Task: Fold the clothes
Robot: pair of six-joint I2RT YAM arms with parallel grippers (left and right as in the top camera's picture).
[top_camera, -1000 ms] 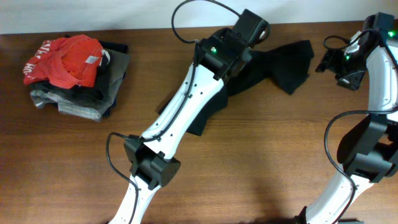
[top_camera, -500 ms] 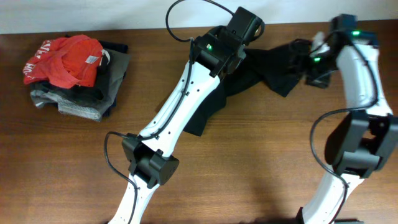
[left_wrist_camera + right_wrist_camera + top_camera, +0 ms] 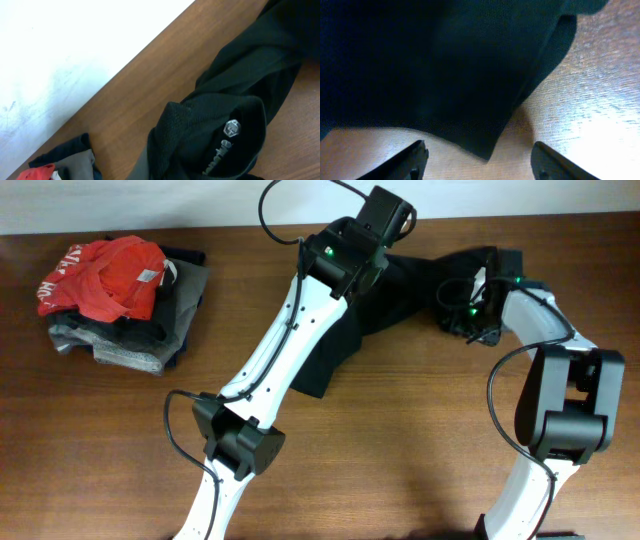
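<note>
The shirt [image 3: 412,278] lies crumpled, so next the robot needs to raise its left gripper, move it left in the overhead view and lower it to let go over the bare wood beside the pile.
The black shirt [image 3: 412,278] lies crumpled at the back of the table, from under my left arm to the right. My left gripper [image 3: 388,218] is at the shirt's back edge. In the left wrist view the black fabric [image 3: 235,75] bunches around the left gripper [image 3: 220,150], which looks shut on it. My right gripper [image 3: 466,308] is low at the shirt's right part. In the right wrist view its fingers [image 3: 415,159] stand wide apart, and a corner of the shirt [image 3: 470,75] lies between them on the wood. The right gripper [image 3: 479,147] is open. A white printed label shows on the black shirt.
A pile of clothes sits at the back left: a red garment with white print [image 3: 110,275] on grey and dark folded garments [image 3: 140,340]. The pile's edge shows in the left wrist view [image 3: 65,160]. The table's back edge meets a white wall [image 3: 75,50].
My right arm has swung left from the table's far right and come down at the shirt's right corner. My left gripper has shifted slightly left and back with the fabric.
</note>
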